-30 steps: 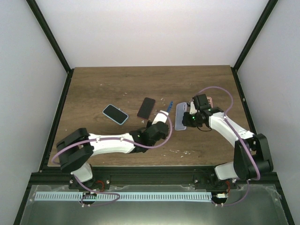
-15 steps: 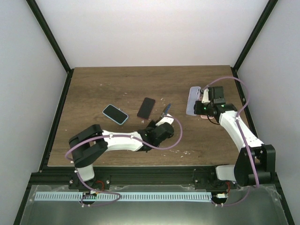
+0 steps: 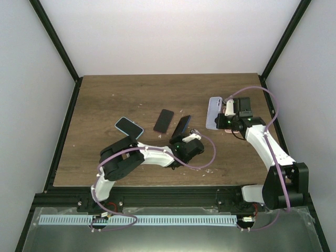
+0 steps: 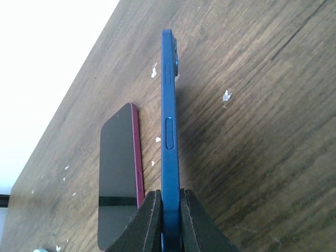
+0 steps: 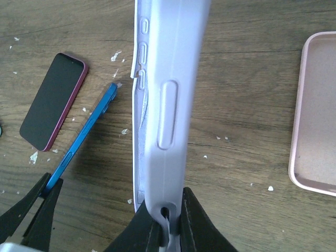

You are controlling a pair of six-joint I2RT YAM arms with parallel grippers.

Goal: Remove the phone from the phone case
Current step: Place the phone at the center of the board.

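My right gripper lowers to the bare wood (image 3: 216, 132) (image 5: 247, 126) beside the pink case next and releases the phone case, already empty of its phone, since that wood lies below it.
The phone (image 4: 169, 121) is a blue handset seen edge-on, lifted just over the wood, with my left gripper (image 4: 170, 210) shut on its near end. From above, the phone (image 3: 182, 125) slants near the table's middle with the left gripper (image 3: 187, 140) in front of it. The phone case (image 5: 168, 94) is an empty lavender shell, also held on edge, and my right gripper (image 5: 168, 218) is shut on its bottom rim. In the top view the phone case (image 3: 213, 112) hangs at the right by the right gripper (image 3: 223, 122), well apart from the phone (image 5: 86, 131).
A dark phone with a red rim (image 3: 164, 121) lies flat just left of the blue one. A phone in a light blue case (image 3: 129, 127) lies further left. An empty pink case (image 5: 315, 115) rests on the table to the right of the lavender case.
The right gripper carried the lavender case up and a little to the right. The left arm folded back, drawing the blue phone slightly nearer and left; phone and case now stand further apart.
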